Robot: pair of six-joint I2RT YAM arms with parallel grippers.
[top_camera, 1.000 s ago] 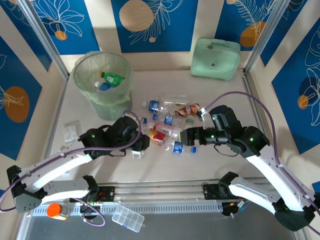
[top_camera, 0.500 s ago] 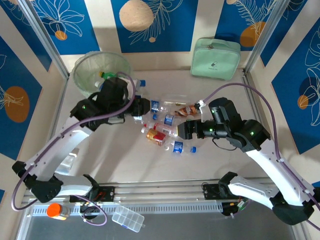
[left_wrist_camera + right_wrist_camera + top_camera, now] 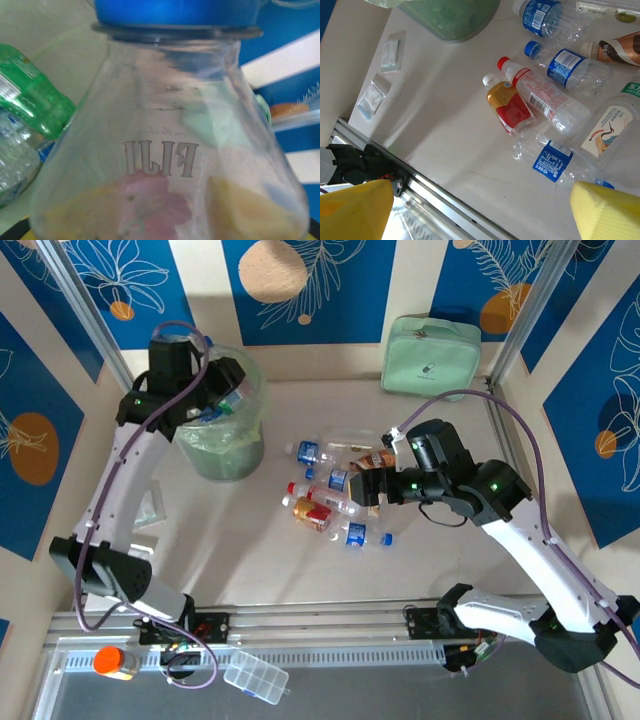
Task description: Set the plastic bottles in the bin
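My left gripper tilts downward next and brings the clear plastic bottle down into the bin (image 3: 228, 445) beside the green bottle, then lets go of the clear bottle.
My left gripper (image 3: 220, 392) hangs over the bin (image 3: 228, 445), shut on a clear plastic bottle (image 3: 170, 150) with a blue cap and FIJI lettering. Below it in the bin lie a green bottle (image 3: 30, 95) and a crumpled clear one (image 3: 15, 160). My right gripper (image 3: 366, 488) stands open above the pile of plastic bottles on the table, nothing between its yellow pads (image 3: 602, 212). Under it lie an orange-and-red labelled bottle (image 3: 509, 106), a clear red-capped bottle (image 3: 545, 97), and blue-labelled ones (image 3: 570, 64) (image 3: 551, 160).
A mint-green zippered case (image 3: 432, 357) lies at the back right. Small plastic packets (image 3: 145, 505) sit left of the pile. An orange-capped jar (image 3: 115, 661) and a clear compartment box (image 3: 256, 678) rest by the front rail (image 3: 450, 197).
My left arm has lifted the clear bottle from the table's middle and swung it back and left over the bin. My right gripper has drifted slightly left over the pile, still open.
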